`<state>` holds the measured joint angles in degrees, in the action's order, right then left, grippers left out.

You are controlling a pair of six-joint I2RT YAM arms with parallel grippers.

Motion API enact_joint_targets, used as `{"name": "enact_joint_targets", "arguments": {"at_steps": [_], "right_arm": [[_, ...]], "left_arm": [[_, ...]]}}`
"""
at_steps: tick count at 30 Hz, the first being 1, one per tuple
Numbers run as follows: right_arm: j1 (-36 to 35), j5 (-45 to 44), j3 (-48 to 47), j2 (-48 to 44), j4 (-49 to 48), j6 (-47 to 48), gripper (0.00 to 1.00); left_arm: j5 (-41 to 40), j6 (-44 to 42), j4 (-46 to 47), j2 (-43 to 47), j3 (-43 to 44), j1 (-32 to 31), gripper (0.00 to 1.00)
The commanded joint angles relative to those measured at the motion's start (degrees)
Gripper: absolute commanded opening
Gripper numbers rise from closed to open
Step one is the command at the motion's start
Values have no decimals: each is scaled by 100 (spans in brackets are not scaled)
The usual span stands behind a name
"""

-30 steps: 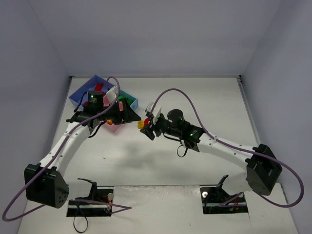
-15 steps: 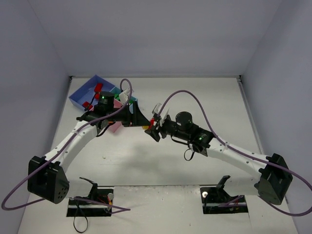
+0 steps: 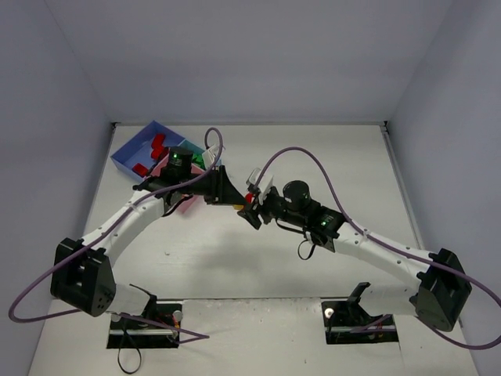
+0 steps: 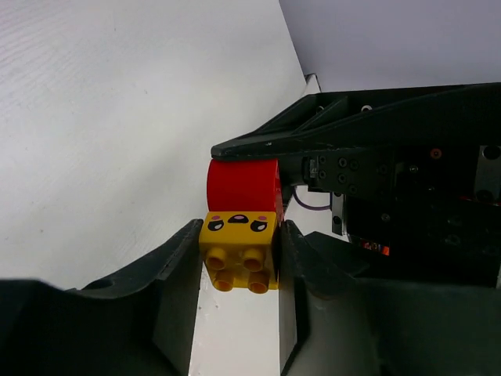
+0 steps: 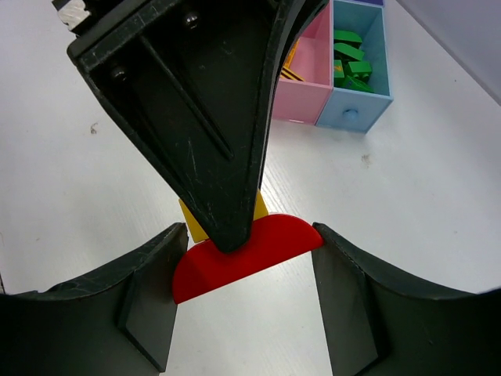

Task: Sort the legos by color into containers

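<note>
My left gripper carries the yellow lego to the left in the top view next, over the pink section, because that section holds yellow pieces.
A two-piece stacked lego hangs above the table between both arms. Its yellow brick (image 4: 239,251) has a printed face, and my left gripper (image 4: 239,235) is shut on its sides. The red half-round piece (image 5: 243,262) joined to it sits between the fingers of my right gripper (image 5: 249,243), which is shut on it. In the top view the two grippers meet tip to tip, left gripper (image 3: 233,199) and right gripper (image 3: 252,207). The tray's blue compartment (image 3: 125,154) holds red legos (image 3: 155,144). Green legos (image 5: 352,69) lie in the teal compartment (image 5: 368,98).
The pink compartment (image 5: 304,86) holds yellow pieces, mostly hidden behind the left gripper's finger. The tray stands at the far left of the table, behind the left arm. Grey walls enclose the table on three sides.
The left arm swung right, away from the tray, to the lego in the right gripper, and its jaws closed on the yellow brick. The right arm shifted slightly.
</note>
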<state>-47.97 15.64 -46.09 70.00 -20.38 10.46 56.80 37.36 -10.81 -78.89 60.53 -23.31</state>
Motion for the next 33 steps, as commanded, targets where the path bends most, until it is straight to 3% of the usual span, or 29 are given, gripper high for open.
{"name": "enact_joint_targets", "arguments": {"at_steps": [1,9,16,18,21,22,27,31,33], "right_arm": [[147,-70,-67,-241,-590,9,3],[595,-34,371,-425,-467,70,3],[947,-17,592,-654,-195,70,3],[947,61,557,-654,-107,27,3],[947,123,530,-628,-71,-52,3],[947,124,522,-628,-71,-70,3],[947,246,408,-610,112,-62,4],[938,317,346,-645,228,-44,4],[938,326,328,-645,263,-35,4]], "left_arm": [[183,-221,246,41,319,-16,7],[674,-624,-385,-223,793,494,4],[597,-1213,-1081,-276,1135,1284,4],[45,-1599,-1543,-302,1276,1566,4],[-1798,-1995,-2011,-460,1654,1707,4],[-2752,-2057,-2056,-591,1829,1716,4],[-4813,-2075,-2049,-1276,2199,1716,4],[-5468,-2128,-1951,-1838,2419,1716,5],[-5626,-2119,-1969,-2128,2577,1716,13]]}}
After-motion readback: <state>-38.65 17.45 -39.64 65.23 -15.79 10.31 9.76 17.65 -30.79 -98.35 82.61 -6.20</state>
